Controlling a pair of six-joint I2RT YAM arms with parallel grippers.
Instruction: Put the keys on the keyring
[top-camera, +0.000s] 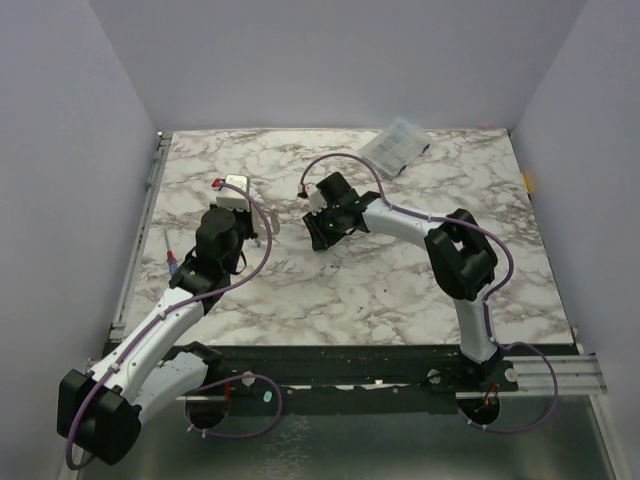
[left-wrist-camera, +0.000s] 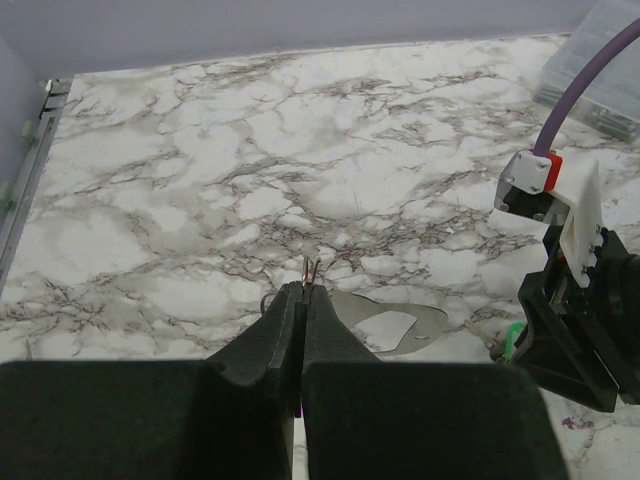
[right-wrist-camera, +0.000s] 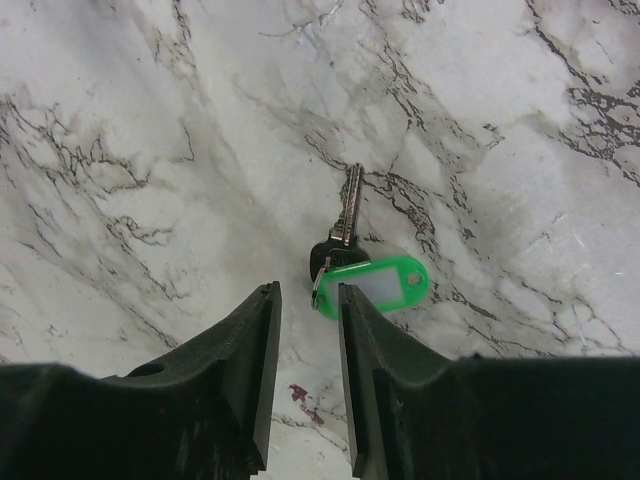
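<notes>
My right gripper moves slightly down and toward the green tag next, then closes, to get the small split ring (right-wrist-camera: 319, 286) between its fingers.
A silvery key (right-wrist-camera: 347, 212) with a green tag (right-wrist-camera: 378, 284) lies flat on the marble table, its small split ring just past my right gripper's right fingertip. My right gripper (right-wrist-camera: 307, 290) is open and low over the table, with nothing between its fingers. My left gripper (left-wrist-camera: 304, 292) is shut on the keyring (left-wrist-camera: 311, 267), a thin wire whose ends poke out above the fingertips. A grey loop-shaped patch lies on the table just right of it. In the top view the left gripper (top-camera: 250, 232) and right gripper (top-camera: 318, 236) face each other mid-table.
A clear plastic compartment box (top-camera: 395, 146) stands at the back right of the table. The right gripper's body (left-wrist-camera: 580, 330) fills the right side of the left wrist view, a green bit of the tag (left-wrist-camera: 512, 340) showing under it. Purple cables arch over both arms.
</notes>
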